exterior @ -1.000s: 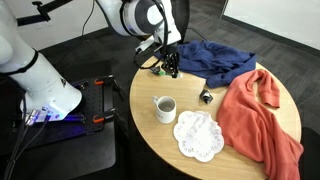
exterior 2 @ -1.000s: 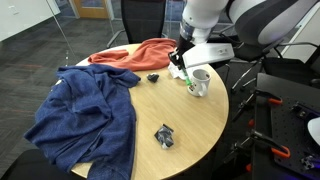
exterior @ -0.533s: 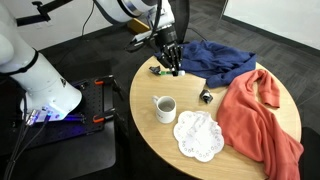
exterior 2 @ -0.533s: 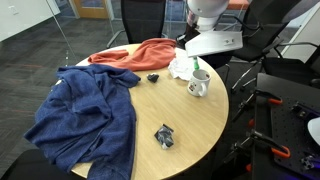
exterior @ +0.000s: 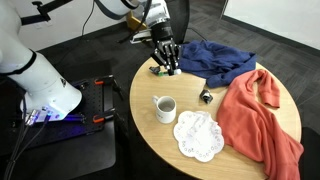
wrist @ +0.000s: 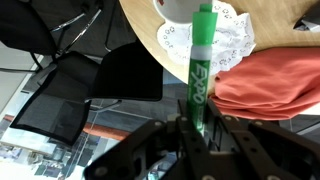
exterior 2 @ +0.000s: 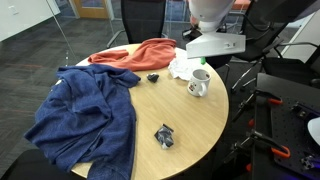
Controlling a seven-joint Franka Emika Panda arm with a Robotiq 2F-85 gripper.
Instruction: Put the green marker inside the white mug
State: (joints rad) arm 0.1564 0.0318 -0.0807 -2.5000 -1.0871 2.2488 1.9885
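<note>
My gripper needs to go down and tilt toward the white mug's opening (exterior: 165,103) (wrist: 178,8), which faces up below it, until the green marker's end dips inside, and then release.
My gripper (wrist: 195,125) is shut on the green marker (wrist: 202,60), which sticks out lengthwise from between the fingers in the wrist view. The marker's far end points at the white mug (wrist: 178,8), whose rim shows at the top edge. In an exterior view the gripper (exterior: 167,62) hangs above the round wooden table (exterior: 190,150), and the mug (exterior: 164,108) stands near the table's edge. In an exterior view the gripper (exterior 2: 196,62) is just above the mug (exterior 2: 198,83). The marker is plain to see in one exterior view, but mostly hidden in the other, with just its green tip showing below the gripper.
A white lacy doily (exterior: 198,135) lies beside the mug. An orange cloth (exterior: 262,115) and a blue cloth (exterior: 215,60) cover much of the table. Small black crumpled objects (exterior 2: 163,137) (exterior 2: 153,77) lie on the bare wood. Office chairs (wrist: 70,95) stand around.
The gripper has risen with the marker. The arm has swung upward. The mug and cloths have not moved.
</note>
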